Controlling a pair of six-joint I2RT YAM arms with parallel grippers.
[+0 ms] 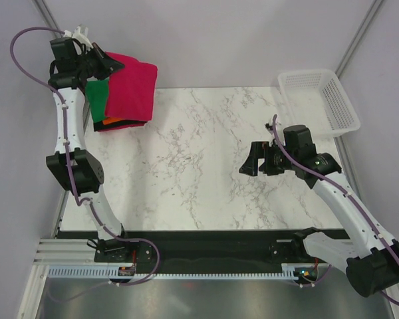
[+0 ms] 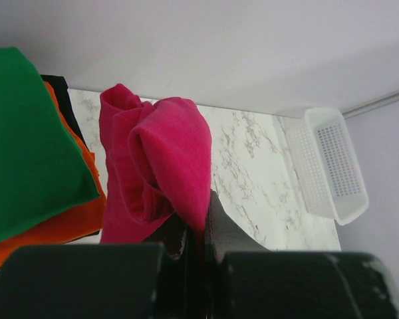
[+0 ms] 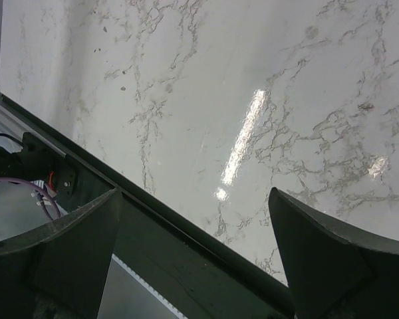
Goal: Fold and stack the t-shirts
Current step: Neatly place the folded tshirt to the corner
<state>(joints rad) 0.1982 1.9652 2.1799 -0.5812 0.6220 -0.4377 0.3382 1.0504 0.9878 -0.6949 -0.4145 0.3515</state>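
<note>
My left gripper shifts to the left in the top view and lowers over the green shirt next, since the pink shirt hangs past the stack's edge.
A folded crimson-pink t-shirt hangs from my left gripper at the table's far left corner, draped over a stack of folded green, orange and black shirts. In the left wrist view the pink cloth is pinched between the shut fingers, with the green shirt and the orange shirt to the left. My right gripper is open and empty above the marble table, right of centre; it also shows in the right wrist view.
A white plastic lattice basket stands at the table's far right corner, and shows in the left wrist view. The table's dark front rail runs well in front of the right gripper.
</note>
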